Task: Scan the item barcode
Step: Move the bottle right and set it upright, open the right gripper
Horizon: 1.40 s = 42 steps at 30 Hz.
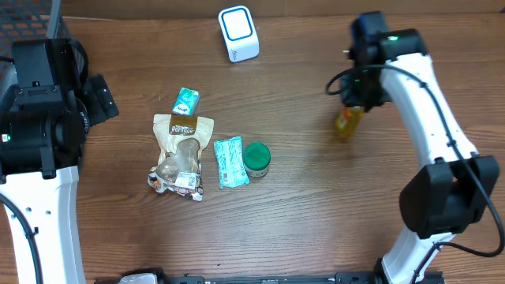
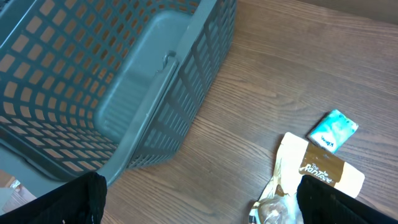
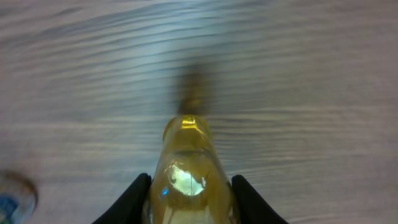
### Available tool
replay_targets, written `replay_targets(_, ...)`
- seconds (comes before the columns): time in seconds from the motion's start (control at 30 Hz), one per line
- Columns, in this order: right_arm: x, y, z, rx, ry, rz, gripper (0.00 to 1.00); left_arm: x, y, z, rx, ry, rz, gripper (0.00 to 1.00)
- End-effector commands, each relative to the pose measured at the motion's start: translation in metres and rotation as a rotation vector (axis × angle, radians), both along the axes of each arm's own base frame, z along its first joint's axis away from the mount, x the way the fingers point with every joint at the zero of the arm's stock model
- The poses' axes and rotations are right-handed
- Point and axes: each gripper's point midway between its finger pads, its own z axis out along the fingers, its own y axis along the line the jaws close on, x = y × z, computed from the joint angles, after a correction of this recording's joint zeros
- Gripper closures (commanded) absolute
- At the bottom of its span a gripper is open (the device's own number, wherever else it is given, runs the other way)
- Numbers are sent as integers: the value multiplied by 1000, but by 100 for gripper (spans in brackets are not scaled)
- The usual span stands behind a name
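Note:
My right gripper shifts to the right in the overhead view next and lowers the small amber bottle onto wood (image 1: 379, 137) (image 3: 252, 102), because that patch is free of items.
My right gripper (image 1: 353, 101) is shut on a small amber bottle (image 1: 348, 122), which hangs over the right half of the table. In the right wrist view the bottle (image 3: 189, 171) sits between both black fingers (image 3: 138, 193), pointing away over the wood, and my right gripper (image 3: 191, 182) holds its sides. A white barcode scanner (image 1: 237, 33) stands at the table's far edge, left of that arm. My left gripper (image 2: 202, 196) stands wide open over bare wood beside the grey basket, with nothing between its fingers.
A grey mesh basket (image 2: 112, 81) fills the far left. Mid-table lie a brown snack pouch (image 1: 181, 154), a small teal packet (image 1: 186, 100), a longer teal packet (image 1: 230, 162) and a green tub (image 1: 256, 158).

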Motion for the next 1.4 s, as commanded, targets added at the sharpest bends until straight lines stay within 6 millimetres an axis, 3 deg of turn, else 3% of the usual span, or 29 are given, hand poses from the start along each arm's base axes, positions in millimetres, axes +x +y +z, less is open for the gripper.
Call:
replay_targets(0.0, 0, -27, 2, 12, -11, -153, 96, 0, 2, 7, 17, -14, 1, 0)
replay_targets(0.1, -5, -42, -1, 15, 10, -193, 86, 0, 2, 7, 17, -14, 1, 1)
replay_targets(0.47, -12, -54, -21, 20, 41, -226, 86, 0, 2, 7, 17, -14, 0, 1)
replay_targets(0.5, -11, -54, -24, 21, 36, -225, 83, 0, 2, 7, 17, -14, 0, 0)
replay_targets(0.57, -10, -54, -27, 21, 33, -225, 67, 0, 2, 7, 17, -14, 1, 0)
replay_targets(0.63, -10, -54, -29, 21, 35, -225, 62, 0, 2, 7, 17, -14, 0, 1)
replay_targets(0.73, -13, -54, -29, 20, 44, -225, 48, 0, 2, 7, 17, -14, 1, 0)
replay_targets(0.9, -15, -54, -29, 20, 53, -226, 36, 0, 2, 7, 17, -14, 0, 0)
replay_targets(1.0, -13, -53, -27, 20, 44, -225, 36, 0, 2, 7, 17, -14, 0, 0)
replay_targets(1.13, -8, -53, 0, 24, -1, -223, 36, 0, 2, 7, 17, -14, 1, 0)
replay_targets(1.23, -4, -50, 41, 43, -77, -229, 36, 0, 2, 7, 17, -14, 0, 0)
replay_targets(1.37, -4, -30, 88, 128, -155, -192, 36, 0, 2, 7, 17, -14, 1, 0)
